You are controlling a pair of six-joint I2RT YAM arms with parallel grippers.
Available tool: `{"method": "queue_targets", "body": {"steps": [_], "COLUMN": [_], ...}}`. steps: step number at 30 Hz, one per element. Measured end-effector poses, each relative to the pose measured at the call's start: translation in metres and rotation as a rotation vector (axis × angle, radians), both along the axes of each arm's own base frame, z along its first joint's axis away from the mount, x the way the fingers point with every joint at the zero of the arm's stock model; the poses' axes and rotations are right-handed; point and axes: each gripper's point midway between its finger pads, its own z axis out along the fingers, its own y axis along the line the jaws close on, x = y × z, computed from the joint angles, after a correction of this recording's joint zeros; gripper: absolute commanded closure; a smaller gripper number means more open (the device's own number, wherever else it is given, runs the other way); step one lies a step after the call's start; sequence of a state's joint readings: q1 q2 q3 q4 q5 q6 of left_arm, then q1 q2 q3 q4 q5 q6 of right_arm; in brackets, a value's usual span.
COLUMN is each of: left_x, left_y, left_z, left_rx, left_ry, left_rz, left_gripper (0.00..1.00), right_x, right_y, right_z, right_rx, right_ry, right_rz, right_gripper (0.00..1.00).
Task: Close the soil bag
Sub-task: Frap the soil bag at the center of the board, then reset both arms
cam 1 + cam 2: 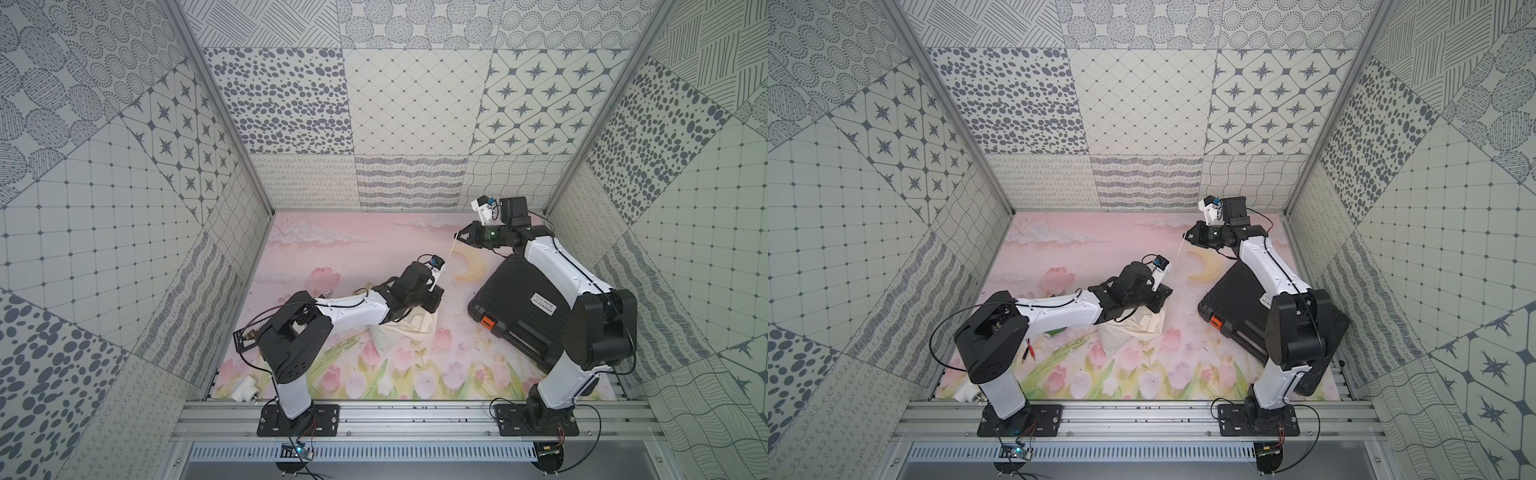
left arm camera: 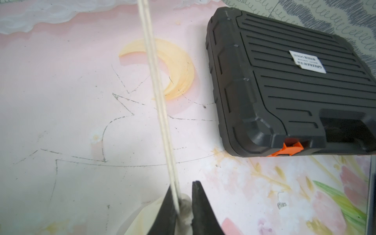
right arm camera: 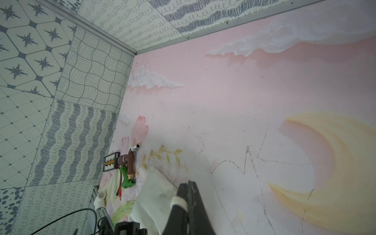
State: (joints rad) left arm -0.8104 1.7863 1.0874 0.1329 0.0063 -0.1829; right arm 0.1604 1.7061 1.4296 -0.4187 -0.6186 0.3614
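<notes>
I should next move my right gripper back gently and open its fingers to let go of the tight cord, because the soil bag [image 1: 409, 328] [image 3: 154, 199] is back from that gripper, toward my base.
The soil bag [image 1: 409, 328], a cream cloth sack, lies wrinkled on the mat in both top views [image 1: 1138, 328], partly under my left arm. My left gripper [image 2: 183, 185] is shut on its bunched neck, with grey-white cloth pinched between the black jaws. From there the thin white cord [image 2: 156, 97] runs taut in a double strand across the mat. In a top view the cord [image 1: 448, 257] rises to my right gripper [image 1: 458, 237], which hangs above the far right of the mat. The right gripper [image 3: 188, 183] is shut on the cord, which loops over one finger [image 3: 179, 202].
A black ribbed hard case [image 1: 523, 299] with an orange latch lies right of the bag, under my right arm. Brown and green pipe fittings [image 3: 130, 162], a small black frame [image 1: 249, 332], red probes [image 1: 1032, 347] and a white fitting [image 1: 245, 388] sit along the left side.
</notes>
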Motion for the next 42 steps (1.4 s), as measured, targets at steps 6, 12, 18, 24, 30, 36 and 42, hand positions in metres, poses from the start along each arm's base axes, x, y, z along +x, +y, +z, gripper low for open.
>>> {"method": "queue_targets", "body": {"steps": [6, 12, 18, 24, 30, 36, 42], "left_x": [-0.004, -0.025, -0.060, -0.068, -0.064, -0.050, -0.016], "left_y": [0.020, 0.034, 0.049, 0.051, 0.060, 0.094, 0.166], "left_z": [-0.004, -0.017, -0.024, -0.002, 0.033, 0.061, 0.067], "left_rx": [0.050, 0.098, 0.148, 0.121, 0.038, -0.048, -0.103], "left_ry": [0.075, 0.181, 0.331, 0.356, 0.298, 0.231, 0.122], "left_rz": [0.011, -0.014, -0.058, -0.072, -0.047, 0.056, 0.327], "left_gripper": [0.87, 0.74, 0.56, 0.39, 0.27, 0.17, 0.03], "right_x": [-0.011, -0.022, -0.015, -0.023, -0.037, -0.039, -0.042], "right_y": [0.014, 0.016, 0.006, 0.000, -0.006, -0.035, -0.090], "right_z": [-0.006, -0.022, 0.007, 0.038, 0.024, 0.024, 0.028], "right_rx": [0.025, 0.028, 0.044, 0.031, -0.033, -0.156, -0.353], "right_ry": [-0.089, -0.138, -0.309, -0.428, -0.436, -0.475, -0.565], "right_rz": [0.038, 0.041, 0.003, -0.005, -0.022, -0.148, -0.384], "right_gripper": [1.00, 0.98, 0.69, 0.51, 0.36, 0.17, 0.03]}}
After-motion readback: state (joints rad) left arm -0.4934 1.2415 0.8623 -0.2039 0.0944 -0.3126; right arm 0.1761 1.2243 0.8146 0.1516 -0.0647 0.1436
